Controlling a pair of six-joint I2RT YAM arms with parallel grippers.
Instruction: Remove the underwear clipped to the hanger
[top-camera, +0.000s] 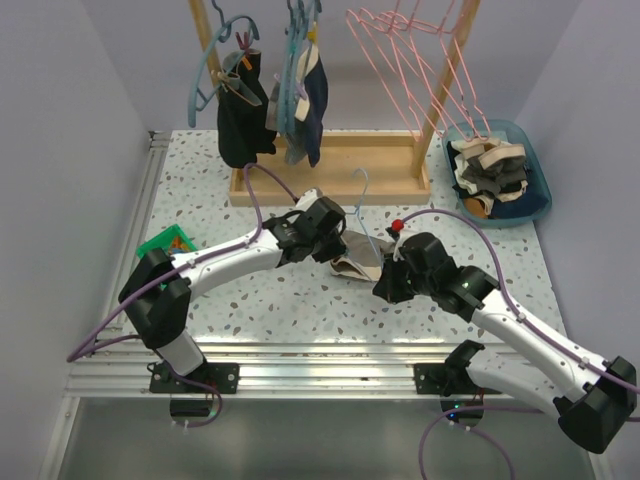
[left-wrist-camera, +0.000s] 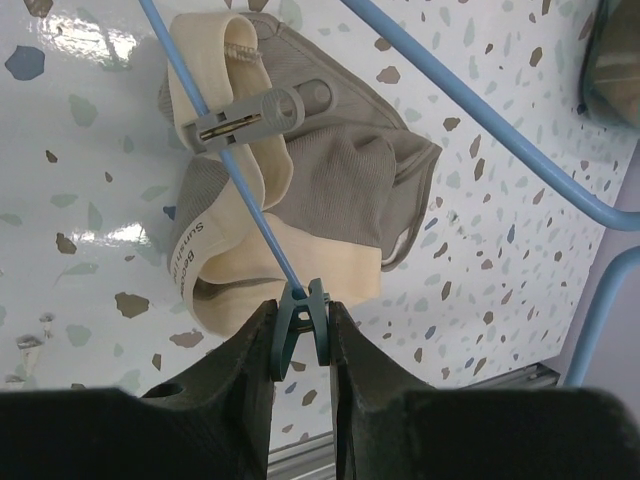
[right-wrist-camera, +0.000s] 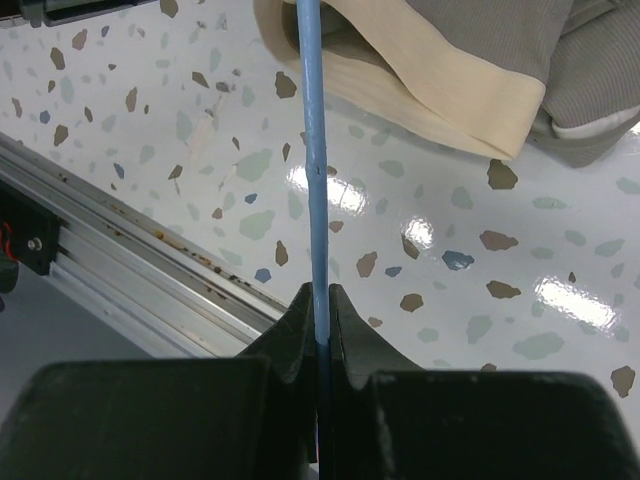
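The teal clip in my left gripper goes up and over the green object next for release, since that object lies to the gripper's left in the top view.
A grey and cream pair of underwear lies on the speckled table, also in the top view and the right wrist view. It hangs from a light blue hanger by a grey clip. My left gripper is shut on a second, teal clip on the same bar, squeezing its handles. My right gripper is shut on the hanger's blue bar, near the table's front edge. In the top view both grippers flank the underwear.
A wooden rack at the back carries dark garments on hangers and empty pink hangers. A blue bin of folded underwear stands back right. A green object lies at the left. The aluminium rail runs along the front.
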